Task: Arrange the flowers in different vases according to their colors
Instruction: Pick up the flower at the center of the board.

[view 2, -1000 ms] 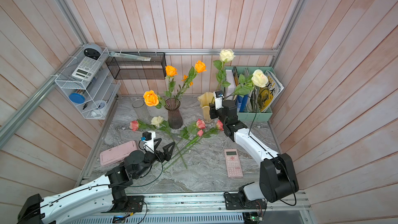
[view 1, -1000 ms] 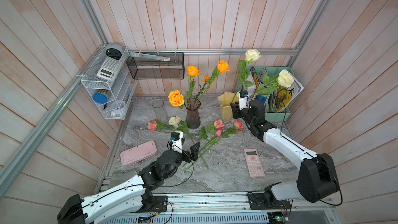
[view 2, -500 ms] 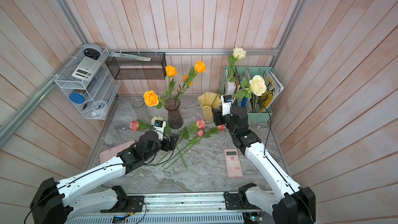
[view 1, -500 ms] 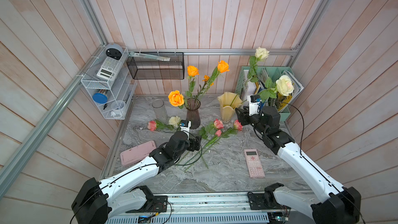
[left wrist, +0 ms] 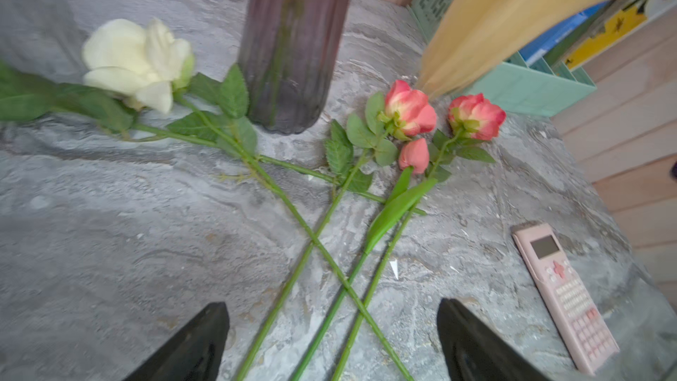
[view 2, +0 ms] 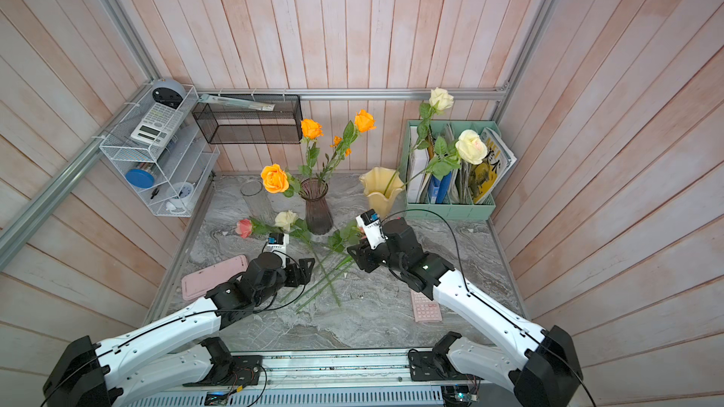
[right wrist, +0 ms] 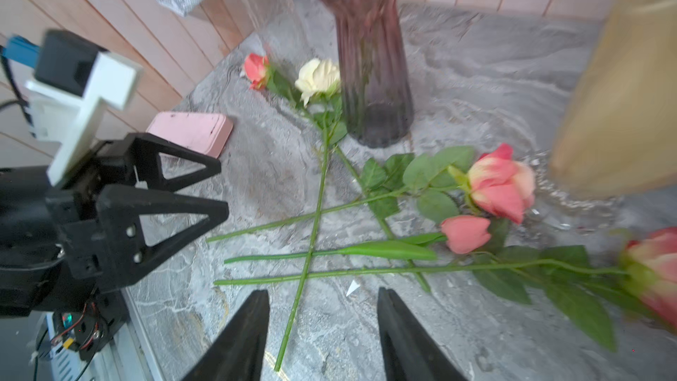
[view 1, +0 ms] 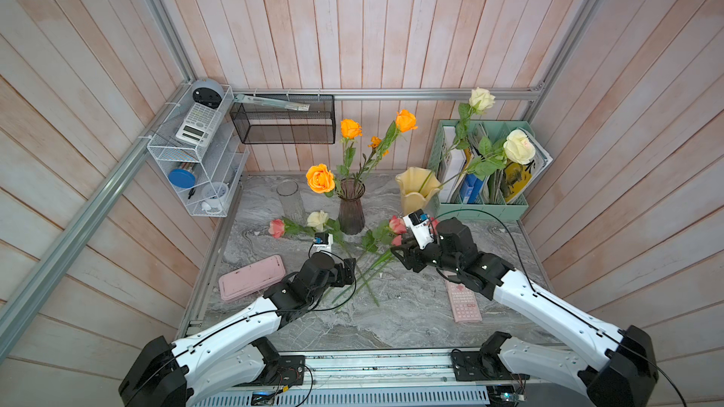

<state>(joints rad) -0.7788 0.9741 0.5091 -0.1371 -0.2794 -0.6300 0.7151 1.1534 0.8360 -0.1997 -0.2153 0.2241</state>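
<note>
The right gripper swings across and down to the bare part of the cream rose's stem by the leaves next, since that lies below it, near the purple vase.
Several orange flowers stand in the purple vase, and two cream flowers lean in the yellow vase. The clear vase is empty. On the table lie a cream rose, a pink rose, two more pink roses and a pink tulip, their stems crossing. My left gripper is open just above the crossed stems, holding nothing. My right gripper faces it, open, with the cream rose's stem on the table between its fingers. Both grippers show in a top view: left gripper, right gripper.
A mint file holder with books stands behind the yellow vase. A pink calculator lies under my right arm, a pink case at front left. A white wire shelf and a black mesh basket hang on the walls.
My right gripper has opened wider and come away from the yellow vase, down and leftward to the stems on the table. The cream flowers swayed right. The left gripper reached forward, then eased back.
</note>
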